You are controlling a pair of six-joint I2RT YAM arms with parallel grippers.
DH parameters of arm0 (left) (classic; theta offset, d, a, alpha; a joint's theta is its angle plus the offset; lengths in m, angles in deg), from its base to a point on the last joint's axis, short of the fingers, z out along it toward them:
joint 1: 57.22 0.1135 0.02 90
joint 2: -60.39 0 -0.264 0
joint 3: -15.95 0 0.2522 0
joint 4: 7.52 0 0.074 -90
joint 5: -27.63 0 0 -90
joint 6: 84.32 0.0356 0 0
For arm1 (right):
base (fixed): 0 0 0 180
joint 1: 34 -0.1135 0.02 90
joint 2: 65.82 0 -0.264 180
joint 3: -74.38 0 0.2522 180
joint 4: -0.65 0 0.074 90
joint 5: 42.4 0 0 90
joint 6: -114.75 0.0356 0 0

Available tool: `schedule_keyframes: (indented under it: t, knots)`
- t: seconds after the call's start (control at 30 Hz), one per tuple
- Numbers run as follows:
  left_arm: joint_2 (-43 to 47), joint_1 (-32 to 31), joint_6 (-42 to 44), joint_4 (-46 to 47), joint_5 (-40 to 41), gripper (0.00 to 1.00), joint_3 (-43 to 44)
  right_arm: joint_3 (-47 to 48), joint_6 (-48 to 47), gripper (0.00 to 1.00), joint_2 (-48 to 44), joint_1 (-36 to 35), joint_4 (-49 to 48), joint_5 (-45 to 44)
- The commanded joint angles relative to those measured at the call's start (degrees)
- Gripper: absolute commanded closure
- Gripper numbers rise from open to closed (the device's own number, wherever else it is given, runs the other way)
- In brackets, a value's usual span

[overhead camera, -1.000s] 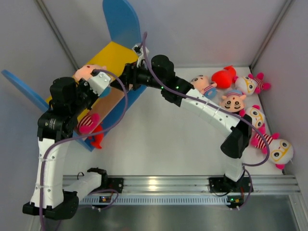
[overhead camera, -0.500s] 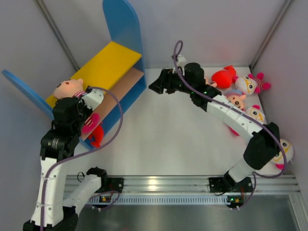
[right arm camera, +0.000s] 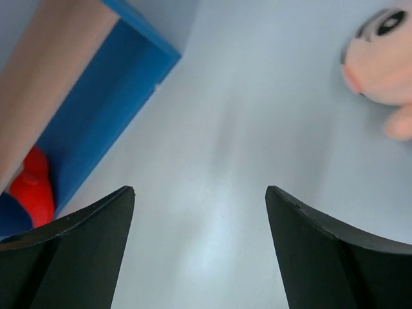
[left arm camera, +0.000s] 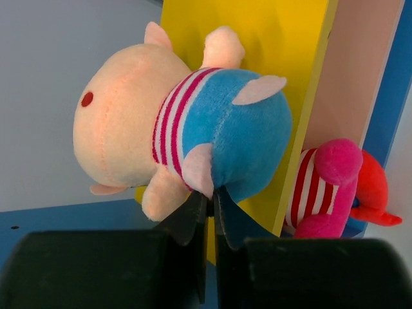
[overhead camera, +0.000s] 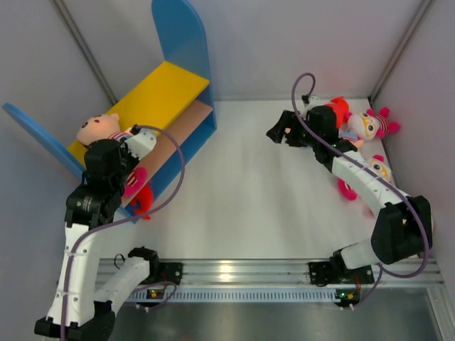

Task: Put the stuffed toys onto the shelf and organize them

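The loose peach-faced doll (right arm camera: 389, 71) lies below my right gripper, to the right in the right wrist view, so I should move my right gripper that way and down over it next.
The shelf (overhead camera: 160, 89) stands at the back left, with a yellow upper board, a tan lower board (overhead camera: 186, 126) and blue side panels. My left gripper (overhead camera: 126, 148) is shut on a peach-faced doll (overhead camera: 98, 128) with a striped shirt and blue pants, over the left end of the yellow board. In the left wrist view the gripper (left arm camera: 211, 196) pinches the doll (left arm camera: 161, 122) at its blue bottom. A pink-footed striped toy (left arm camera: 322, 183) sits on the tan board, and a red plush (left arm camera: 372, 190) on the blue bottom below it. My right gripper (overhead camera: 279, 132) is open and empty above the table; it also shows in the right wrist view (right arm camera: 199, 199).
Loose toys lie at the back right: a red plush (overhead camera: 340, 111), a white-faced doll with glasses (overhead camera: 370, 125), and another (overhead camera: 378, 169) partly under the right arm. A peach face (right arm camera: 383, 58) shows in the right wrist view. Grey walls close in both sides.
My right arm has pulled away from the shelf to the right, toward the loose toys. My left gripper has carried the peach-faced doll left along the yellow board.
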Motion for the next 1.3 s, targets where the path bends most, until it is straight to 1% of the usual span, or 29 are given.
schedule_keyframes:
  t: [0.0, 0.03, 0.07, 0.1, 0.13, 0.17, 0.2, 0.3, 0.33, 0.4, 0.47, 0.53, 0.57, 0.6, 0.63, 0.77, 0.83, 0.9, 0.93, 1.0, 1.03, 1.1, 1.2, 1.23, 1.27]
  knots:
    - [1.4, 0.2, -0.6, 3.3, 2.9, 0.89, 0.9, -1.6, 1.6, 0.16, -2.0, 5.0, 0.1, -5.3]
    - [1.6, 0.2, 0.3, 3.1, 3.2, 0.62, 0.8, -1.8, 1.6, 0.13, -1.7, 5.9, 0.2, -7.8]
    - [1.9, 0.2, 0.7, 3.1, 3.6, 0.47, 0.7, -1.9, 1.3, 0.12, -1.3, 6.7, 0.7, -9.3]
    - [2.2, 0.2, 1.2, 3.1, 3.8, 0.38, 0.4, -1.8, 1.2, 0.12, -0.6, 8.1, 1.1, -12.0]
    - [2.3, 0.2, 1.5, 3.0, 4.1, 0.32, 0.2, -1.7, 1.1, 0.12, 0.8, 8.6, 1.2, -13.1]
    - [2.5, 0.2, 1.6, 3.1, 4.3, 0.23, 0.0, -1.1, 1.2, 0.12, 1.8, 9.8, 1.4, -13.6]
    - [2.6, 0.2, 1.7, 3.0, 4.3, 0.2, 0.0, -0.6, 1.3, 0.12, 2.7, 10.4, 1.6, -13.6]
    - [3.0, 0.2, 1.3, 1.5, 3.2, 0.08, 0.1, 1.3, 3.0, 0.12, 6.3, 12.5, 1.4, -17.4]
    - [3.0, 0.2, 0.8, 0.8, 3.0, 0.07, 0.3, 1.5, 3.9, 0.11, 8.0, 13.1, 0.9, -17.8]
    - [3.1, 0.2, 0.2, -0.9, 2.2, 0.01, 1.6, 1.7, 7.6, 0.11, 9.8, 15.4, -0.5, -17.8]
    - [3.3, 0.2, -0.3, -3.4, 0.8, 0.01, 3.3, 3.4, 9.4, 0.11, 13.2, 17.1, -0.9, -16.7]
    - [3.7, 0.2, -0.8, -4.9, -0.3, 0.01, 5.0, 5.9, 10.2, 0.12, 17.1, 17.4, -0.8, -16.2]
    - [3.7, 0.2, -1.1, -5.3, -0.8, 0.01, 5.6, 6.5, 10.8, 0.12, 18.5, 17.4, -1.6, -15.0]
    - [3.6, 0.2, -1.2, -5.8, -1.4, 0.02, 5.9, 6.9, 11.3, 0.13, 20.8, 17.3, -2.8, -11.2]
    - [3.3, 0.2, -1.3, -5.7, -1.2, 0.01, 6.4, 7.7, 12.9, 0.15, 21.9, 17.3, -4.0, -10.4]
    - [2.6, 0.2, -1.3, -5.7, 1.1, 0.01, 7.1, 7.9, 17.7, 0.18, 25.5, 17.2, -5.6, -12.1]
    - [2.6, 0.2, -1.3, -5.7, 1.2, 0.01, 7.5, 7.5, 19.2, 0.28, 26.3, 17.2, -7.8, -13.0]
    - [2.7, 0.2, -1.2, -5.7, 1.3, 0.01, 7.7, 7.3, 19.8, 0.41, 27.0, 17.2, -8.4, -15.1]
    - [2.6, 0.2, -1.2, -5.7, 2.1, 0.01, 7.8, 7.2, 19.9, 0.56, 27.1, 17.2, -8.8, -15.7]
    - [2.6, 0.2, -1.1, -5.7, 3.1, 0.01, 7.6, 6.6, 20.1, 0.67, 27.5, 17.2, -9.6, -18.3]
    - [2.7, 0.2, -0.9, -5.8, 3.6, 0.01, 7.5, 6.5, 20.0, 0.8, 27.3, 17.3, -9.8, -19.1]
    - [3.0, 0.2, -0.9, -5.7, 3.9, 0.01, 7.4, 6.8, 19.4, 1.0, 27.3, 17.5, -9.8, -20.9]
    - [3.5, 0.2, -0.7, -5.6, 6.3, 0.01, 7.2, 7.7, 17.9, 1.0, 26.1, 17.5, -8.1, -20.9]
    - [3.1, 0.2, -1.1, -5.6, 7.3, 0.01, 7.9, 7.7, 17.1, 1.0, 24.9, 16.6, -7.7, -21.3]
    - [2.9, 0.2, -2.0, -5.7, 8.6, 0.01, 8.5, 7.5, 16.1, 1.0, 21.6, 15.9, -7.2, -23.6]
